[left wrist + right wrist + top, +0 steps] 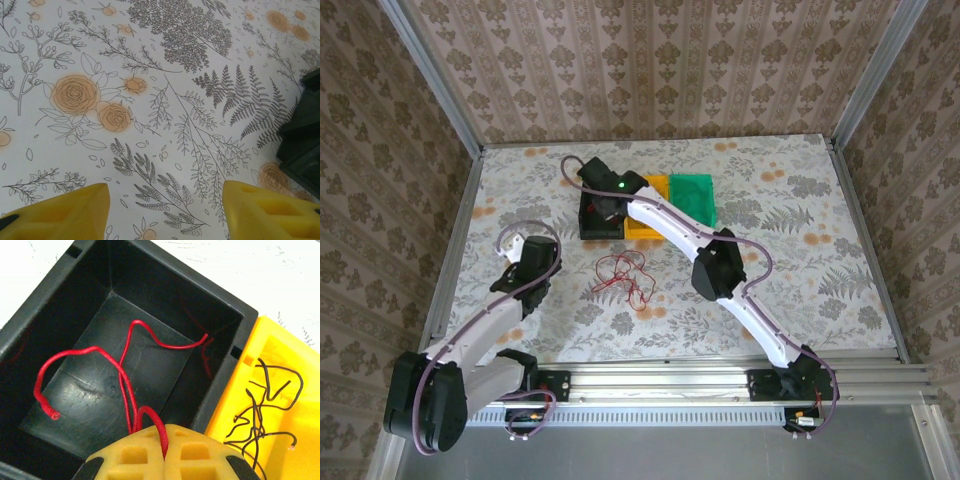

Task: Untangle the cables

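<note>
The red cable's loops already hang within the sides of the black bin, so my right gripper should move down toward the bottom of the black bin and release the red cable there.
My right gripper (165, 440) hangs over a black bin (60, 300) and is shut on a red cable (125, 375), whose loops trail down onto the bin's floor. Black cables (260, 410) lie in the yellow bin (280, 355) beside it. From above, my right gripper (603, 205) is at the black bin (590, 228). A tangle of red cables (625, 275) lies on the table in front of the bins. My left gripper (165, 207) is open above the bare flowered cloth, left of the tangle, with nothing between its yellow fingers (65, 212).
A green bin (692, 198) stands right of the yellow bin (648, 212). The black bin's corner (305, 135) shows at the right of the left wrist view. Patterned walls and metal rails (720, 380) bound the table.
</note>
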Tool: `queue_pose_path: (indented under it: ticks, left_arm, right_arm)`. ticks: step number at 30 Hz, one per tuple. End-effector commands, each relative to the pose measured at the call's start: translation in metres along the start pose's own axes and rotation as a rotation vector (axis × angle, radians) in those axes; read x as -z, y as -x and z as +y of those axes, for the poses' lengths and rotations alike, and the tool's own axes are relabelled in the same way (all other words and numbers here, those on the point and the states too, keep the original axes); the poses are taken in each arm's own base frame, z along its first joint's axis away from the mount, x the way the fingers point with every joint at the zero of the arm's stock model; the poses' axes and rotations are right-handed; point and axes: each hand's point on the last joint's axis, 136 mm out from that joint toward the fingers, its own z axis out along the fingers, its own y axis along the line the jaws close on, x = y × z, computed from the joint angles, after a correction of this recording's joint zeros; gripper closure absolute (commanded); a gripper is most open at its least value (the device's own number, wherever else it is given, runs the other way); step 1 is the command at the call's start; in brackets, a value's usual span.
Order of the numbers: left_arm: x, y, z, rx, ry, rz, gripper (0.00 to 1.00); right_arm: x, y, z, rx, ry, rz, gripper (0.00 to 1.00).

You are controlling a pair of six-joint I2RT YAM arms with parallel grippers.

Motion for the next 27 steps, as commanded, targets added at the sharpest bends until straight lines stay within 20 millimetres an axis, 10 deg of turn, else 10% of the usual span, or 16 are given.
queue_pose_path:
  ticks: [1,18,27]
  left_arm:
    - [0.001,0.004,-0.01,-0.018,-0.029,0.011,0.39]
    - [-0.006,-0.005,-0.024,-0.064,-0.07,0.067,0.39]
    - [-0.006,-0.007,-0.027,-0.07,-0.086,0.077,0.39]
  right_arm:
    - [-0.011,-0.004,0.001,0.124,-0.08,-0.002,1.0]
    - [-0.037,-0.036,0.049,0.101,0.169,0.091,1.0]
    - [-0.021,-0.007,0.039,-0.026,0.224,0.022,0.91]
